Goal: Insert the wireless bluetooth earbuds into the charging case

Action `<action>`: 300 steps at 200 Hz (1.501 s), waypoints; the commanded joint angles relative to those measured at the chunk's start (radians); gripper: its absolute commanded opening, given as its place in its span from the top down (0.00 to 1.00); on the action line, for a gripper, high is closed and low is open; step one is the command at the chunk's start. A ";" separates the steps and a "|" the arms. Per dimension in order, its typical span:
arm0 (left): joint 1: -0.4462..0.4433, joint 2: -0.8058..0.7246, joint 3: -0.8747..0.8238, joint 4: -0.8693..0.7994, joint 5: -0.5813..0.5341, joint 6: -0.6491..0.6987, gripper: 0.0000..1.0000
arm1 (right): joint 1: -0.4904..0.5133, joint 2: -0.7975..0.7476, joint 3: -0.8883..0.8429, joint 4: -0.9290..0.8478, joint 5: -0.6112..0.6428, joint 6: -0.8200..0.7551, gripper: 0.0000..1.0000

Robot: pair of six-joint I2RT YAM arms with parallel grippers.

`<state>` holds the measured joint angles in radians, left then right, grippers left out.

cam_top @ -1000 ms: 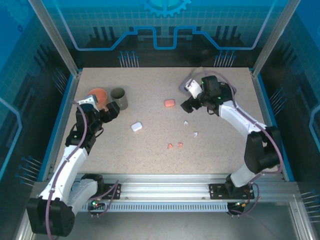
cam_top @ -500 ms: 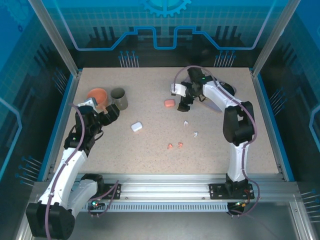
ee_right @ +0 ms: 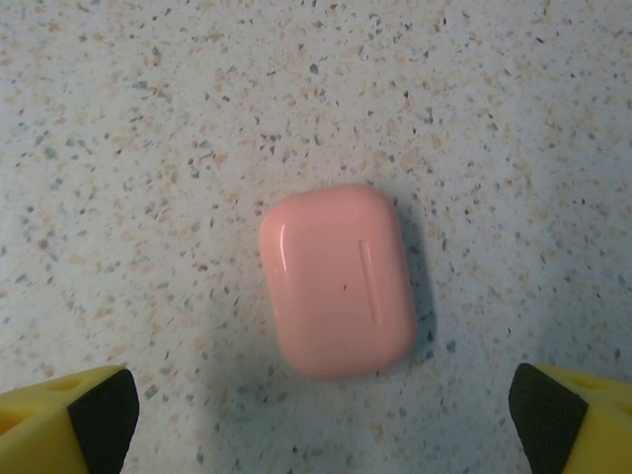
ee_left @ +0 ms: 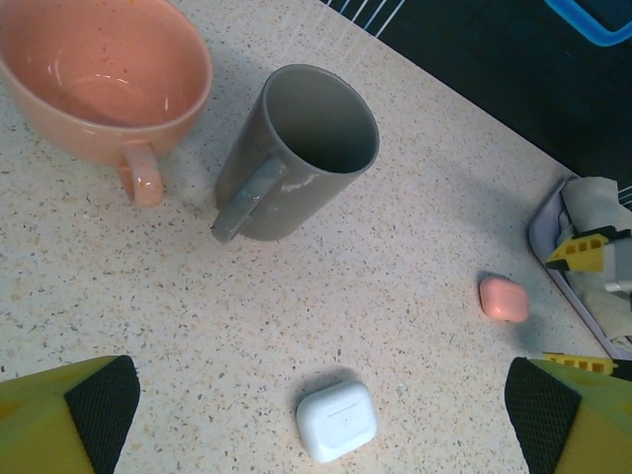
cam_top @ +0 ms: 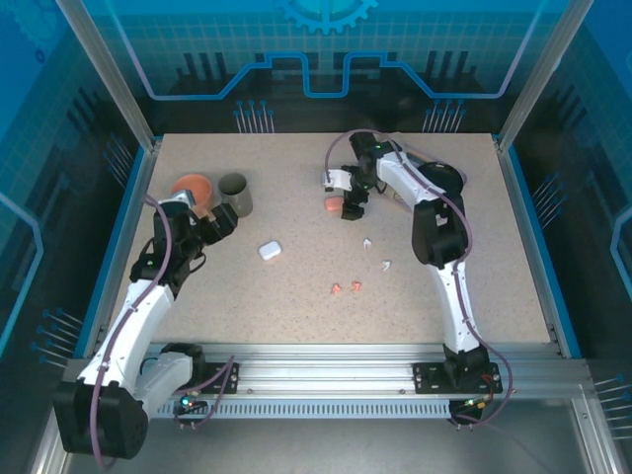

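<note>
I will move my right gripper down toward the pink case and close its open fingers on the long sides, because the case is still below and beyond them.
A closed salmon-pink charging case lies flat on the speckled table, and my right gripper hovers open just above it, one fingertip either side of its near end. From above, that gripper sits right beside the pink case. A closed white charging case lies between the open fingertips of my left gripper, which is still above and short of it. Two white earbuds and two pink earbuds lie loose mid-table, right of the white case.
A grey mug and a salmon cup stand upright at the back left, close to my left gripper. Blue rails edge the table on both sides.
My right arm has swung left across the back of the table and its open gripper now hangs over the pink case. The left arm has hardly moved.
</note>
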<state>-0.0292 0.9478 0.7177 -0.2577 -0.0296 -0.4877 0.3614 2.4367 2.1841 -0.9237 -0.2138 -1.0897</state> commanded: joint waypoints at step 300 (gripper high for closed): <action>0.002 0.024 0.076 -0.032 -0.013 0.036 0.01 | 0.083 0.289 0.297 -0.266 0.027 0.024 0.47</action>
<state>-0.0292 0.9867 0.7513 -0.2695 -0.0296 -0.4797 0.3988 2.6507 2.4672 -1.1416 -0.2024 -1.0733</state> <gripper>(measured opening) 0.989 0.554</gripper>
